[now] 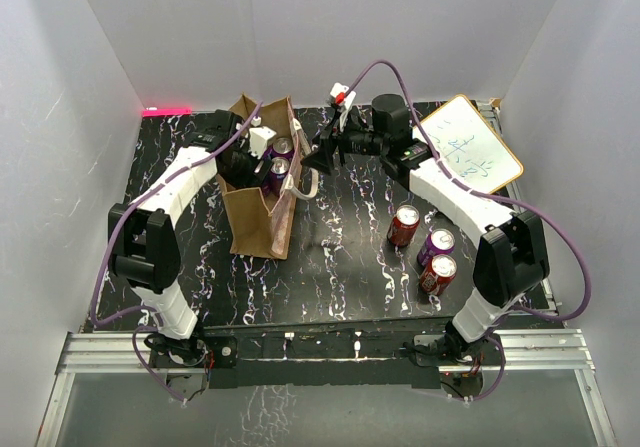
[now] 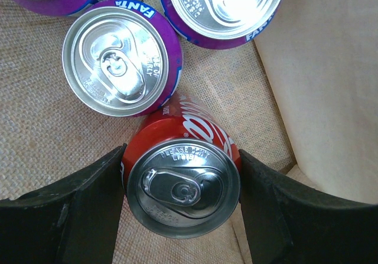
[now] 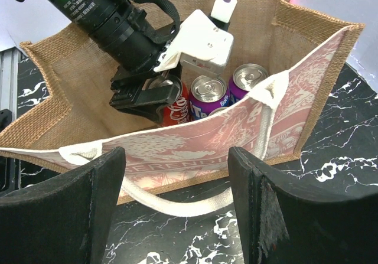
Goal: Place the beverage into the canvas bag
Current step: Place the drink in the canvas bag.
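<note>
The red cola can (image 2: 183,187) is low inside the bag next to the purple cans, so my left gripper should lower it slightly next and then open its fingers off the sides of the can.
The brown canvas bag (image 1: 262,222) stands open left of centre, with a reddish print on its side (image 3: 295,98). My left gripper (image 2: 182,217) reaches down inside it and is shut on a red cola can (image 2: 183,187), a finger against each side of the can. Beside it, purple soda cans (image 2: 121,63) (image 2: 221,7) stand on the bag's floor. In the right wrist view the red can (image 3: 177,107) shows low inside the bag, under the left wrist. My right gripper (image 3: 177,217) is open just outside the bag's printed side. A cream handle loop (image 3: 177,204) hangs down beyond its fingers.
Three more cans stand on the black marbled table at the right: red (image 1: 404,225), purple (image 1: 436,248) and red (image 1: 438,274). A whiteboard (image 1: 468,152) lies at the back right. White walls enclose the table on three sides.
</note>
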### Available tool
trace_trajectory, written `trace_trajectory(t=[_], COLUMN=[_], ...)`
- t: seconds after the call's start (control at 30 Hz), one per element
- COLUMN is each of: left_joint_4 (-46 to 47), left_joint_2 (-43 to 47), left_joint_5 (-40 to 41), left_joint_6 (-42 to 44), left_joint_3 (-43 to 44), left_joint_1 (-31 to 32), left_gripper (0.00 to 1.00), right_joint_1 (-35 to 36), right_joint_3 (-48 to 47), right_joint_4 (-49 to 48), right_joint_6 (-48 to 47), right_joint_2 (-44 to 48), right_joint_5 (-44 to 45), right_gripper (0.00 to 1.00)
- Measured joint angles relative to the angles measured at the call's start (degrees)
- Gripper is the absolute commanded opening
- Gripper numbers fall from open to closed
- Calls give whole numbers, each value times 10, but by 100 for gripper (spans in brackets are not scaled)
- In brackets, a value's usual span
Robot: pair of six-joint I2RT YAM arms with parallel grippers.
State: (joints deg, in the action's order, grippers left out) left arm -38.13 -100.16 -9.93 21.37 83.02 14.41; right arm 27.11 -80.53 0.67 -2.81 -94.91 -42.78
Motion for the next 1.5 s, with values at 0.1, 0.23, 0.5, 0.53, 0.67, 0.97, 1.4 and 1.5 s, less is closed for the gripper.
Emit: trace_trajectory(t=[0.1, 0.23, 0.5, 0.53, 0.67, 0.97, 1.4, 1.5], left_joint_4=[1, 2, 23, 24, 30, 35, 29, 21], left_joint_2=[-6, -9, -9, -9, -9, -9, 14, 29], left_joint_5=[1, 1, 5, 7, 8, 17, 12, 7], left_joint_6=[1, 2, 12, 14, 16, 22, 25, 27], left_joint_3=[0, 0, -25, -29, -35, -34, -1, 21], left_joint_1=[0, 0, 0, 0, 0, -1, -1, -1], left_gripper=[8, 20, 46, 49, 63, 89, 97, 97], right_joint_1=[-6, -12, -24, -26, -32, -35, -36, -38], right_joint_3=[-10, -18, -35, -37, -38, -38, -19, -12], right_joint_4=[-4, -6, -6, -6, -6, -5, 29, 41], right_joint_6=[1, 4, 6, 6, 6, 6, -31, -34], right_joint_2=[-11, -29, -49, -50, -50, -50, -22, -4], right_joint_5=[-6, -14, -36, -38, -46, -52, -40, -33], right_gripper=[73, 73, 73, 73, 73, 73, 73, 73])
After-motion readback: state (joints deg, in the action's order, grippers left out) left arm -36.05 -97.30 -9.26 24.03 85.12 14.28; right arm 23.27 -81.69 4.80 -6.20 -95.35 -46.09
